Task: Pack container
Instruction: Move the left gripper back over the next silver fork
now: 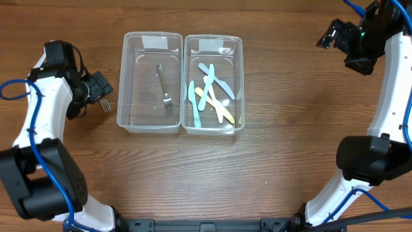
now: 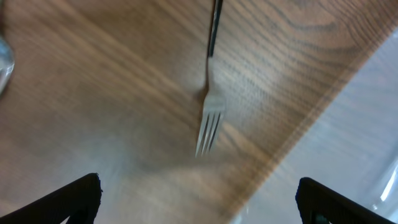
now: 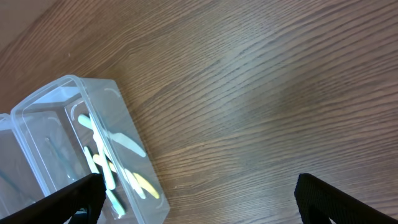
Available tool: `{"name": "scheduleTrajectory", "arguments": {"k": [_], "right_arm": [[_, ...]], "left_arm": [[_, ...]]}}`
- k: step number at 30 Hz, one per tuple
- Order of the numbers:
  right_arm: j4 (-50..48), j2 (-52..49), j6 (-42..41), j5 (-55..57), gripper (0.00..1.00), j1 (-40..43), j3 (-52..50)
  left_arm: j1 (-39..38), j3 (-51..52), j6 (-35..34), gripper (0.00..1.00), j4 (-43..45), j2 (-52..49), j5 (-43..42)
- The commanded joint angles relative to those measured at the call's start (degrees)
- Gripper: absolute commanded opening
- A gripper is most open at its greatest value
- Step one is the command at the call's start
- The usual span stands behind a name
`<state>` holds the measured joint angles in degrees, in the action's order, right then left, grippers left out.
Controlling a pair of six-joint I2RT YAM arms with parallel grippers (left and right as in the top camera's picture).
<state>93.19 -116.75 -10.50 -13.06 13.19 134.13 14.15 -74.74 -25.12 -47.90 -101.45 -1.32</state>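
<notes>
The open fingers of my left gripper come down next around the fork's pronged head (image 1: 105,104) (image 2: 212,115) on the tabletop below, since the fork's teeth point between them.
Two clear containers stand side by side. The left container (image 1: 126,77) holds a metal fork (image 1: 164,91). The right container (image 1: 239,84) holds several pastel plastic utensils (image 1: 209,93); it also shows in the right wrist view (image 3: 43,106). My left gripper (image 1: 103,90) is just left of the left container, open and empty. In the blurred left wrist view a fork (image 2: 210,118) lies on the wood beyond the open jaws (image 2: 199,205). A pale pronged tip (image 1: 106,106) shows just below this gripper. My right gripper (image 1: 335,35) is open and empty at the far right, also seen in its wrist view (image 3: 199,199).
The wooden table (image 1: 290,148) runs bare to the right of the containers and in front of them. A hazy clear container wall (image 2: 348,124) fills the right of the left wrist view. Blue cables hang along both arms.
</notes>
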Motion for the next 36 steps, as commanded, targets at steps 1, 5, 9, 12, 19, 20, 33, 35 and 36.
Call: {"name": "scheduleTrajectory", "arguments": {"k": [1,5,9,12,19,20,33,35,36], "right_arm": [[0.0,0.9,0.3,0.1,1.00,0.1,-0.3],[0.2,0.9,0.3,0.1,1.00,0.1,-0.3],[0.2,0.9,0.3,0.1,1.00,0.1,-0.3],[0.2,0.9,0.3,0.1,1.00,0.1,-0.3],[0.1,0.9,0.3,0.1,1.00,0.1,-0.3],[0.1,0.9,0.3,0.1,1.00,0.1,-0.3],[0.2,0.9,0.3,0.1,1.00,0.1,-0.3],[0.2,0.9,0.3,0.1,1.00,0.1,-0.3],[0.2,0.9,0.3,0.1,1.00,0.1,-0.3]], "left_arm": [[-0.5,0.8,2.7,1.00,3.7,-3.7,-0.2],[-0.7,0.8,2.7,0.98,7.9,-7.1,-0.2],[-0.8,0.8,2.6,0.98,9.9,-9.8,-0.2],[-0.8,0.8,2.6,0.98,10.5,-11.8,-0.2],[-0.8,0.8,2.4,0.96,10.1,-16.2,-0.7],[-0.8,0.8,2.4,0.96,10.1,-16.3,-0.6],[-0.8,0.8,2.4,0.70,6.6,-16.3,1.5],[-0.8,0.8,2.4,0.68,5.9,-16.3,2.8],[-0.8,0.8,2.4,0.67,5.4,-16.3,3.5]]}}
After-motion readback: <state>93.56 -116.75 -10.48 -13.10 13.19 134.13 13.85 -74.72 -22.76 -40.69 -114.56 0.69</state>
